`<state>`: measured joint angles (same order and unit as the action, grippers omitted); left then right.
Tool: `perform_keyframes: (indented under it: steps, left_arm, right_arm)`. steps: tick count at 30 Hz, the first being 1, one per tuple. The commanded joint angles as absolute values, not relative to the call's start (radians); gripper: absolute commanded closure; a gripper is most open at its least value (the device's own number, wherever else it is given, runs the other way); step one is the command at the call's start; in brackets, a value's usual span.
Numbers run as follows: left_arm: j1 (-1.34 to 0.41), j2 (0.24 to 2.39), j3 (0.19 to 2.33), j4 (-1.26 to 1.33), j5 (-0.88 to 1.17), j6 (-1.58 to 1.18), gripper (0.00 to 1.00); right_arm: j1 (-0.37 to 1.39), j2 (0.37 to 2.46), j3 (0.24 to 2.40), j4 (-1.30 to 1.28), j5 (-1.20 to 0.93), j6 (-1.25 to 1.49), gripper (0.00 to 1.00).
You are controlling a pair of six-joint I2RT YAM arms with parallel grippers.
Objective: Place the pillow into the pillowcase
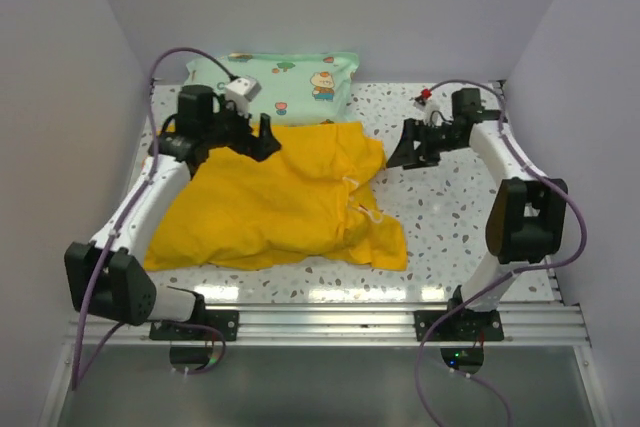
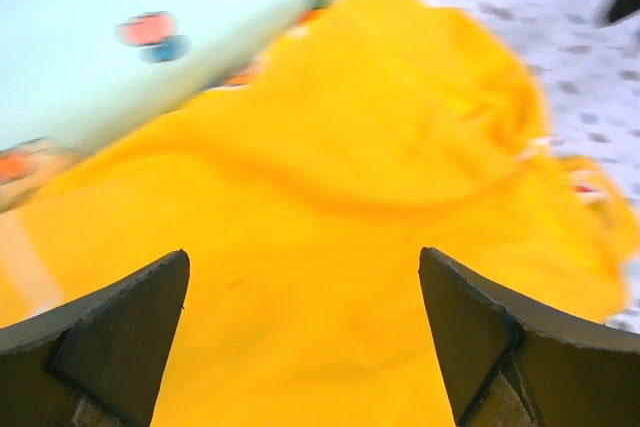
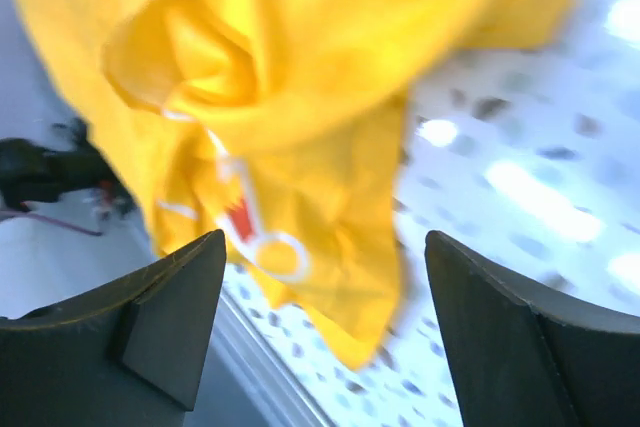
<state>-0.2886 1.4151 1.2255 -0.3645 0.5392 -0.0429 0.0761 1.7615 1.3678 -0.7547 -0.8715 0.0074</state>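
My left gripper swings back and to its left in the top view next and lowers open fingers around the pillowcase's near corner (image 1: 154, 262), which lies below it that way.
The bright yellow pillowcase (image 1: 280, 202) lies rumpled and bulging across the middle of the speckled table (image 1: 440, 207). The pillow shows at the back of the table. My left gripper (image 1: 264, 137) hangs open over the middle of the case's far part; in the left wrist view its fingers (image 2: 120, 327) stand wide apart above yellow cloth (image 2: 340, 147) with nothing between them. My right gripper (image 1: 402, 153) is open just off the case's far right corner. From the right wrist, the case (image 3: 300, 67) shows folds with white and red print beyond the open gripper (image 3: 325, 235).
A mint-green cartoon-print pillow (image 1: 290, 77) lies at the back of the table against the wall, touching the yellow case's far edge; it also fills the upper left of the left wrist view (image 2: 120, 27). A metal rail (image 1: 330, 322) runs along the near edge.
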Motion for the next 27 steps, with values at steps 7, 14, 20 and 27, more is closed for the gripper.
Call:
perform_keyframes:
  steps: [7,14,20,27]
  left_arm:
    - [0.263,1.236,1.252,-1.08,0.459,0.834,0.0]
    - [0.647,1.264,1.007,-1.123,0.275,1.259,0.0]
    - [0.755,1.236,0.789,-0.906,0.192,1.422,0.0]
    - [0.755,1.259,0.652,-0.81,0.279,1.506,0.0]
  right_arm:
    - [0.074,1.55,1.323,-1.333,-0.41,-0.661,0.03]
    - [0.325,1.364,1.007,-1.09,-0.226,-0.67,0.02]
    - [0.451,1.417,0.925,-0.922,-0.233,-0.618,0.01]
    - [0.564,1.468,0.856,-0.77,-0.225,-0.575,0.01]
